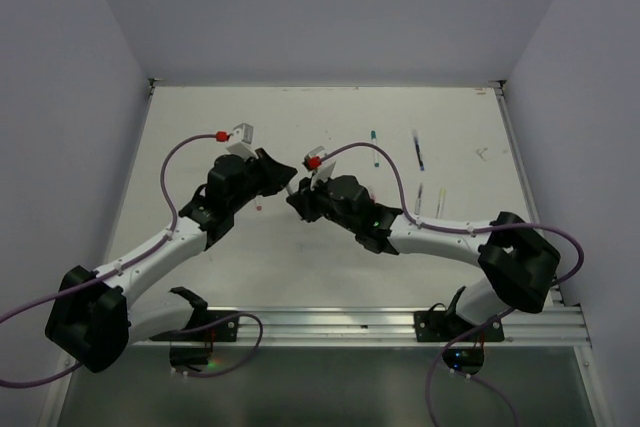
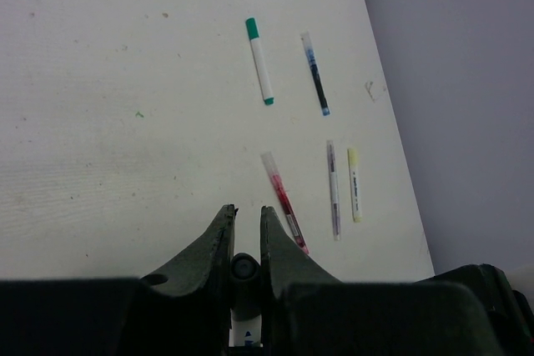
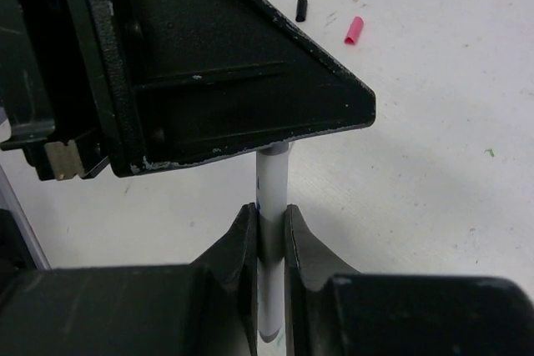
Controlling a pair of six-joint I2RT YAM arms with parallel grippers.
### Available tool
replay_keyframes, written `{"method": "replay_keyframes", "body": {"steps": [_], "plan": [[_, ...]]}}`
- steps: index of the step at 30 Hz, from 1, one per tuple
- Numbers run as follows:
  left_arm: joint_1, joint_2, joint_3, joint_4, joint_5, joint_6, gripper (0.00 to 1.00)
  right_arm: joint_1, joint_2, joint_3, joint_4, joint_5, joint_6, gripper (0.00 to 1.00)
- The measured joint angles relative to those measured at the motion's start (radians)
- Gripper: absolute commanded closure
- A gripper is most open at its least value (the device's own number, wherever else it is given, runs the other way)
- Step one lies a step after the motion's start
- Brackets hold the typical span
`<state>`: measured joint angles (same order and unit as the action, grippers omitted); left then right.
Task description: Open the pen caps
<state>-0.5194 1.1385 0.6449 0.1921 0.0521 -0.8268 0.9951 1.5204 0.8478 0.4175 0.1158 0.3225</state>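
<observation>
The left gripper pulls the dark cap off outward next. It then lowers the cap to the bare table beside the loose pink cap and lets go there.
My two grippers meet at the table's middle, both on one white pen. My right gripper is shut on its white barrel; it also shows in the top view. My left gripper is shut on the pen's dark cap, seen end-on between its fingers; from above it is to the left. In the right wrist view the barrel runs up into the left gripper's black body. A loose black cap and a pink cap lie on the table beyond.
Several pens lie on the table to the right: a green-capped one, a blue one, a red one, a grey one and a yellow one. The grey wall rises beyond them.
</observation>
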Motion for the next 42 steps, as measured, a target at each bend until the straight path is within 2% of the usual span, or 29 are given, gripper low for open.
{"method": "replay_keyframes", "body": {"steps": [1, 10, 21, 28, 33, 37, 42], "plan": [[0.0, 0.0, 0.0, 0.002, -0.001, 0.0, 1.0, -0.002, 0.0, 0.0, 0.0, -0.002, -0.002, 1.0], [0.012, 0.021, 0.056, -0.033, 0.002, 0.022, 1.0, -0.008, -0.016, -0.022, 0.043, 0.006, -0.015, 1.0], [0.121, 0.085, 0.19, -0.071, 0.17, -0.011, 1.0, -0.031, -0.035, -0.058, 0.224, 0.023, -0.021, 1.0], [0.318, 0.102, 0.311, 0.075, -0.035, -0.074, 1.0, 0.008, 0.006, -0.146, 0.102, -0.06, -0.029, 1.0], [0.349, 0.113, 0.333, 0.113, -0.082, -0.123, 1.0, 0.011, 0.019, -0.158, 0.067, -0.074, -0.03, 1.0], [0.349, 0.201, 0.404, 0.066, -0.07, -0.081, 0.9, 0.01, 0.008, -0.163, 0.068, -0.072, -0.029, 1.0], [0.345, 0.375, 0.513, -0.076, -0.011, 0.031, 0.84, 0.01, -0.008, -0.17, 0.068, -0.052, -0.028, 1.0]]}}
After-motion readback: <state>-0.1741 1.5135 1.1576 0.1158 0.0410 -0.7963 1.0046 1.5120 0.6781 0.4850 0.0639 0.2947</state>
